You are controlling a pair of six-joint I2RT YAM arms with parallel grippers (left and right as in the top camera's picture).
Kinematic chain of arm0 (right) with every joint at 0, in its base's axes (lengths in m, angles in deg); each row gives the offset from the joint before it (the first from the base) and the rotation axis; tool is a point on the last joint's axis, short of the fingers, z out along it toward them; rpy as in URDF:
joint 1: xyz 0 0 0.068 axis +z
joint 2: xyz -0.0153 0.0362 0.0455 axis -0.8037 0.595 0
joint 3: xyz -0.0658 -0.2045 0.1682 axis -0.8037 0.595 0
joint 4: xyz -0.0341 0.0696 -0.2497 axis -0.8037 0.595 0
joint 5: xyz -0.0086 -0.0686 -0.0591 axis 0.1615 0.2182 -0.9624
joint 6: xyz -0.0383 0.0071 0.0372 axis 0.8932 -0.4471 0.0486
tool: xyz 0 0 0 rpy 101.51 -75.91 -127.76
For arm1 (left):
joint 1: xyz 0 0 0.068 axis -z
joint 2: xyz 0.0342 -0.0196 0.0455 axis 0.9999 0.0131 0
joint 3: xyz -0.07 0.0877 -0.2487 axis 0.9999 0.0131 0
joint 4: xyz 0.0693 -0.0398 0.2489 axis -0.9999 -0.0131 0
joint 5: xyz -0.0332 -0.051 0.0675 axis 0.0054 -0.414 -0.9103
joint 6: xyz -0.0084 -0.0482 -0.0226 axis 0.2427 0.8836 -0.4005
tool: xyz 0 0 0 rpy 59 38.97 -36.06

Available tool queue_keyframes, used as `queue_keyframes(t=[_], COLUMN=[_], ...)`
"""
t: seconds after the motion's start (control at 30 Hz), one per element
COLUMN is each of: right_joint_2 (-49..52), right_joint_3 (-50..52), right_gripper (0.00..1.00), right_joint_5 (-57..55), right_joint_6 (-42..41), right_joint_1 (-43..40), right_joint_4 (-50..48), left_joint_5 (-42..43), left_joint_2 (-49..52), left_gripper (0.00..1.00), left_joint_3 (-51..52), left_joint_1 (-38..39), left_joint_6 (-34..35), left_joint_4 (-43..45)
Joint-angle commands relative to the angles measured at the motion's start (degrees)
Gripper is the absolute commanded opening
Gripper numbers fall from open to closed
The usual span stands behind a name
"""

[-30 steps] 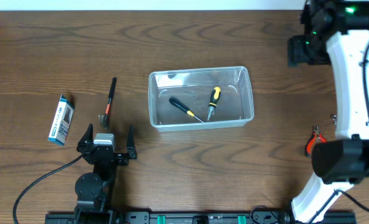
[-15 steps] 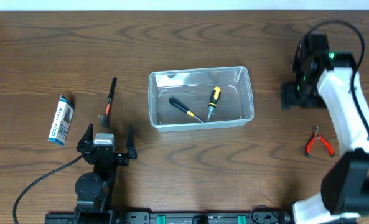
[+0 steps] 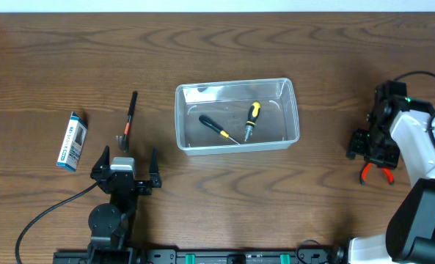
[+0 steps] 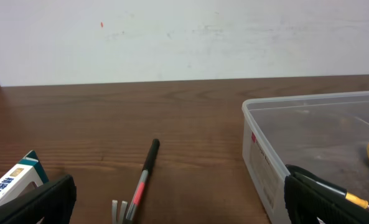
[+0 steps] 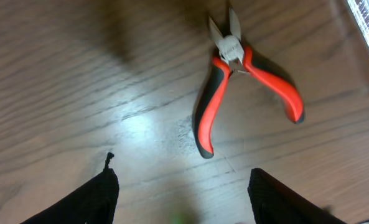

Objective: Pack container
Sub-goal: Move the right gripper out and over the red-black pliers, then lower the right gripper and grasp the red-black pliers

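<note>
My right gripper moves down astride the pliers' handle nearer the container next, since it lies below and the spread handles leave room for a finger between them.
The clear plastic container [image 3: 232, 83] sits mid-table and holds a black screwdriver [image 3: 218, 129] and a yellow-and-black screwdriver [image 3: 251, 119]. Its left wall shows in the left wrist view [image 4: 262, 162]. Red-handled pliers [image 3: 364, 173] lie on the table at the right, partly hidden under my right gripper [image 3: 373, 155]. In the right wrist view the pliers [image 5: 208, 109] lie flat just ahead of the right gripper [image 5: 184, 199], whose jaws are open and empty. My left gripper [image 3: 125, 166] is open and empty at the front left, just in front of a small red-and-black hammer [image 3: 129, 116].
A small blue-and-white box [image 3: 71, 141] lies at the far left and shows at the left wrist view's edge [image 4: 10, 183]. The hammer [image 4: 142, 180] lies between the box and the container. A black cable [image 3: 45, 213] trails from the left arm base.
My right arm has swung from the far right back corner toward the front and come down over the pliers. The left arm and the container's contents have not moved.
</note>
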Motion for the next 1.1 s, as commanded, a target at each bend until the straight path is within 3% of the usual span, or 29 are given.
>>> queue_keyframes(t=[0.0, 0.53, 0.77, 1.07], right_joint_2=[-0.5, -0.48, -0.48, -0.48], right_joint_3=[1.6, 5.4, 5.73, 7.72], right_gripper=[0.67, 0.66, 0.71, 0.65], right_joint_5=[1.81, 0.04, 0.2, 0.55], right_joint_6=[-1.44, -2.14, -2.14, -4.96], right_joint_1=[-1.38, -3.63, -7.58, -8.5], right_joint_4=[-1.31, -7.91, -9.75, -11.02], left_joint_5=[-0.5, -0.5, -0.5, -0.5], left_joint_2=[-0.28, -0.28, -0.28, -0.28], left_gripper=[0.98, 0.98, 0.98, 0.98], left_joint_3=[1.05, 1.05, 1.05, 1.05], left_joint_1=[-0.35, -0.35, -0.35, -0.35], left_joint_6=[0.11, 0.11, 0.11, 0.11], left_joint_4=[-2.16, -2.16, -2.16, -2.16])
